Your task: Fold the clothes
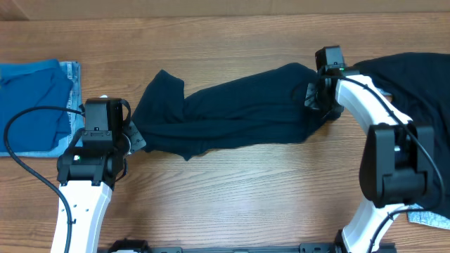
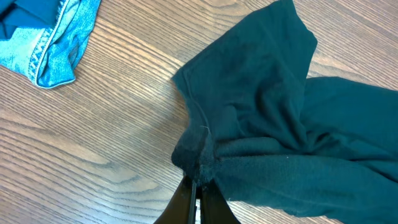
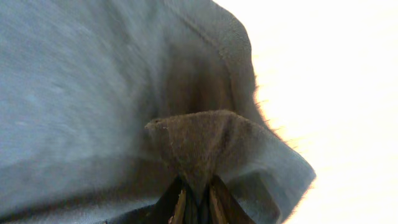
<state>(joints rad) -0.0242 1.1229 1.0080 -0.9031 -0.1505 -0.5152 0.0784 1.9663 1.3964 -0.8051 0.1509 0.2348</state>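
Next, my left gripper moves partway down toward the tabletop by the garment's bunched end and lets go of the pinched fold, which still stands raised.
A dark navy garment lies stretched across the middle of the wooden table, bunched and wrinkled. My left gripper is shut on its left edge; in the left wrist view the jaws pinch a bunched fold of the dark cloth. My right gripper is shut on its right end; in the right wrist view the fingers pinch a peak of the cloth.
Blue jeans with a blue garment on top lie at the left edge, also in the left wrist view. A pile of black clothes lies at the far right. A small patterned item sits at the lower right.
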